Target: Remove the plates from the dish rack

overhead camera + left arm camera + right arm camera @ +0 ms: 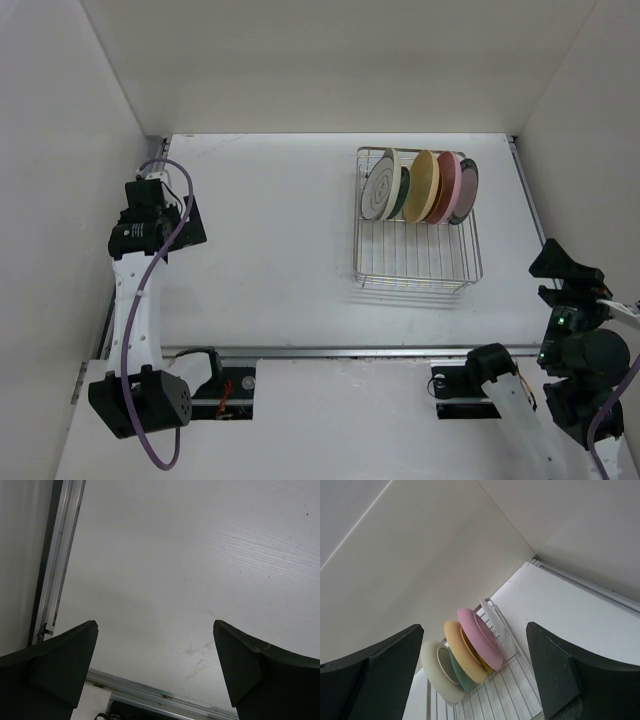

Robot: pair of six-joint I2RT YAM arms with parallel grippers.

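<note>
The dark-rimmed plate is at the end of the row of plates, outward of my right gripper and to its left in the top view. I will reach outward and across onto that plate's upper rim.
The silver wire dish rack sits on the white table at the right of the top view. Several plates stand on edge at its far end: white with a line pattern, teal, yellow-tan, pink, white with a dark rim. In the right wrist view I see the rack with the cream, yellow-tan and pink plates. My right gripper is open and empty, near and right of the rack. My left gripper is open and empty at the far left.
A metal rail runs along the table's near edge, and another runs along its left edge. White walls close in the table at the back and both sides. The near half of the rack holds no plates.
</note>
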